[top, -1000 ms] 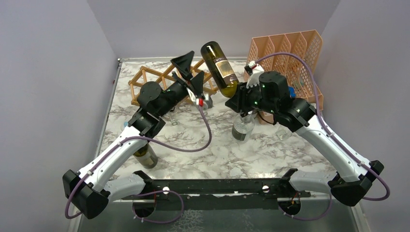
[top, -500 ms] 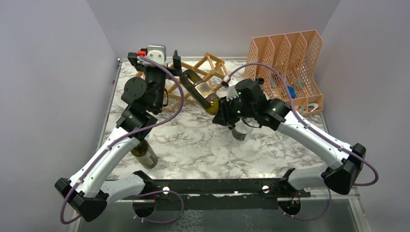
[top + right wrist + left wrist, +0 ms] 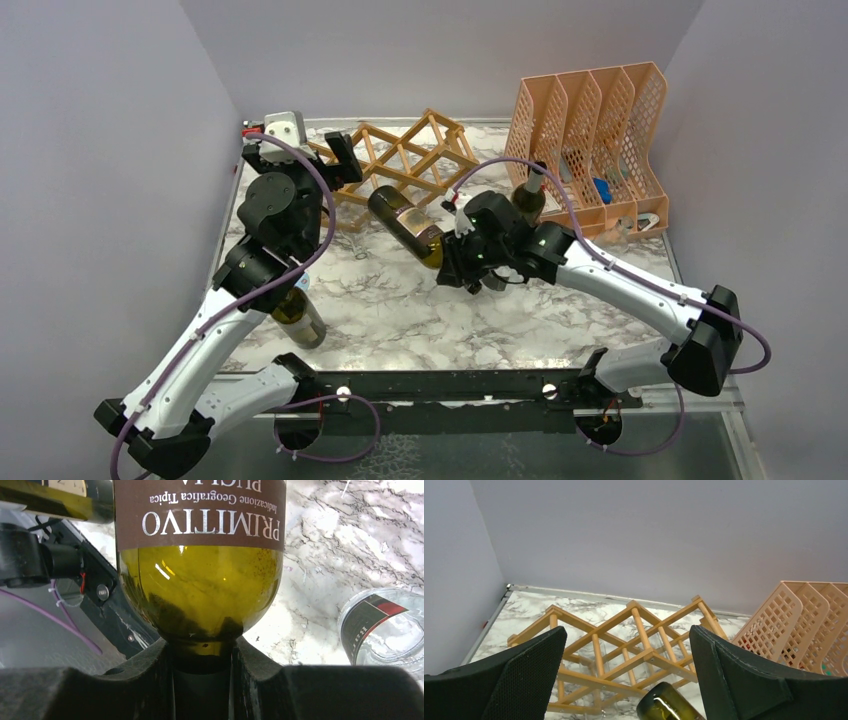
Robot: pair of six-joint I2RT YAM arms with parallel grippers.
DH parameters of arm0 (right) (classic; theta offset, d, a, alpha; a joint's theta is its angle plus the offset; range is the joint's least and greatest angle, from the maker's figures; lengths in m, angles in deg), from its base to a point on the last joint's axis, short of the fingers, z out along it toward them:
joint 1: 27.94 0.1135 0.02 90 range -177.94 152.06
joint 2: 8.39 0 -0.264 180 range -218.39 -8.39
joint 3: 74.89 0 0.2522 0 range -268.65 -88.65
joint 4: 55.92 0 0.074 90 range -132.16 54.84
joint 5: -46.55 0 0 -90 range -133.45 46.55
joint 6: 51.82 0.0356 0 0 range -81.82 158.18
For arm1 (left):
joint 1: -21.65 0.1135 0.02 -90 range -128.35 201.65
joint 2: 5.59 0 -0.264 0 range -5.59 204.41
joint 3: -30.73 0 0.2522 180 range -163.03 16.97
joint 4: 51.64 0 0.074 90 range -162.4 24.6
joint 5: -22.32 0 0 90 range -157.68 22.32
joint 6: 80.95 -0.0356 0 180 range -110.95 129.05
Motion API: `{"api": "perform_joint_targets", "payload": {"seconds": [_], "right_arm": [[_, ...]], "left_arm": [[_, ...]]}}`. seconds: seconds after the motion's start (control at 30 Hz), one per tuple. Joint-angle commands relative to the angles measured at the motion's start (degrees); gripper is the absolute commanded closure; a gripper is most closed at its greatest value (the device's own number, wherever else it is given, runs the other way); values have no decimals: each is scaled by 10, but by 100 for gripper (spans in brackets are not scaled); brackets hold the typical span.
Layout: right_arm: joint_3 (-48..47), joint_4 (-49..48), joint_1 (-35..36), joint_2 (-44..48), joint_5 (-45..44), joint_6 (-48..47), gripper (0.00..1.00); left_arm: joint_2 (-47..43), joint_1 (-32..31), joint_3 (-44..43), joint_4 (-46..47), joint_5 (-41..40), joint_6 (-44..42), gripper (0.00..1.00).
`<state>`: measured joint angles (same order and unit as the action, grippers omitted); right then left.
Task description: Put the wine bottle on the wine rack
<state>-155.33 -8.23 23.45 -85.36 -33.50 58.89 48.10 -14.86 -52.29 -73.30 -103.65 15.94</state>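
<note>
The rack's peaked opening (image 3: 370, 168) is outward and to the left in the top view. My right gripper will turn next, carry the bottle into it base first and let go.
The wine rack (image 3: 405, 160), a light wooden lattice, stands at the back middle of the table. It also shows in the left wrist view (image 3: 624, 647). My right gripper (image 3: 447, 258) is shut on the neck of the green wine bottle (image 3: 403, 220). The bottle is tilted low, with its base pointing back-left at the rack's front. In the right wrist view the brown-labelled bottle (image 3: 200, 575) has its neck clamped between my fingers (image 3: 260, 680). My left gripper (image 3: 338, 162) is open and empty at the rack's left end. Through its jaws I see the bottle's base (image 3: 666, 707).
A peach perforated file holder (image 3: 595, 130) stands at the back right, with a dark bottle (image 3: 528, 198) upright in front of it. A clear bottle (image 3: 385, 630) stands under my right gripper. Another green bottle (image 3: 300, 318) stands under my left arm.
My right arm has brought the bottle down from high and tilted, base up, to low and tilted, in front of the rack. My left gripper has swung left and back, off the rack.
</note>
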Motion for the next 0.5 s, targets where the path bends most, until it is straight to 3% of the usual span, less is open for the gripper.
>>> {"api": "perform_joint_targets", "payload": {"seconds": [0.0,0.47], "right_arm": [[-10,-108,4,-4,-27,48,99],[-34,-146,4,-65,-40,69,99]], "left_arm": [[-11,-2,11,-26,-35,13,1],[7,-1,9,-47,-17,-42,1]]}}
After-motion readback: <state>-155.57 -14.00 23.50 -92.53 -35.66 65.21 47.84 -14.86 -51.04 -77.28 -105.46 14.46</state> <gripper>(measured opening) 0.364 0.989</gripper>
